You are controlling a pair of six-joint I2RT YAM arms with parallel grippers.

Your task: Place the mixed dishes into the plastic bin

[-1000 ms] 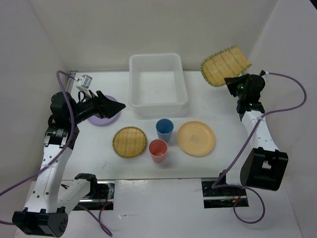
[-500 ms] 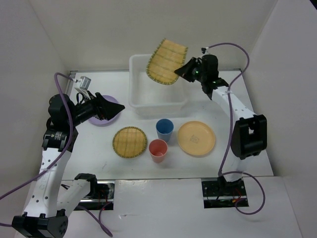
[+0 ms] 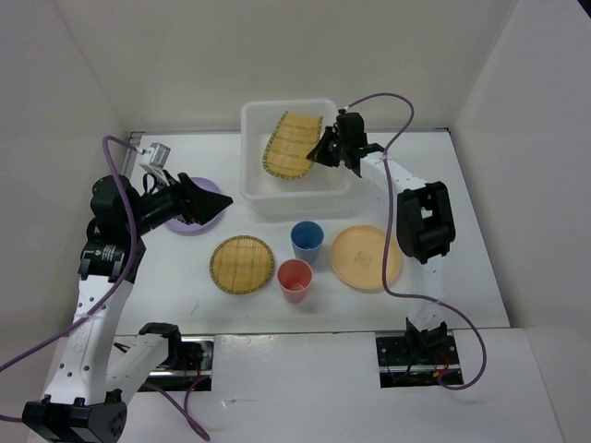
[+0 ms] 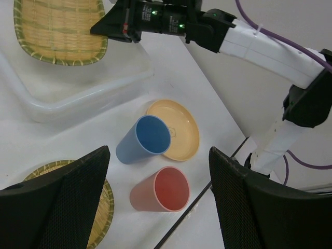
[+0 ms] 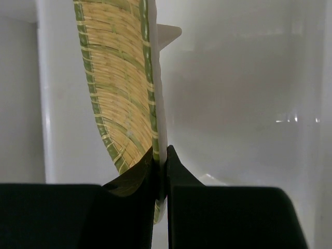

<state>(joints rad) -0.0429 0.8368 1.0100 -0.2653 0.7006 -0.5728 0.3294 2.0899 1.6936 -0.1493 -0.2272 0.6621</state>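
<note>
The right gripper next lowers the tilted woven plate over the bin's bottom (image 5: 218, 98), slightly toward the bin's middle, and lets go of the plate's rim.
My right gripper (image 3: 323, 150) is shut on the rim of a woven straw-coloured plate (image 3: 290, 143) and holds it tilted inside the plastic bin (image 3: 252, 192); the right wrist view shows the plate (image 5: 119, 98) edge-on between the jaws. A second woven plate (image 3: 242, 264), a blue cup (image 3: 307, 241), a red cup (image 3: 295, 280) and a pale orange plate (image 3: 366, 257) sit in front of the bin. My left gripper (image 3: 218, 198) is open and empty above the lavender plate (image 3: 178, 222), which it partly hides.
White walls close in the table on the left, back and right. A small grey-white camera is mounted on the left arm at the back left. The left wrist view shows the cups (image 4: 155, 189) and the table's near edge.
My right gripper has swung the woven plate from the far right, over the bin's rim, and down into the bin. The left arm has hardly moved.
</note>
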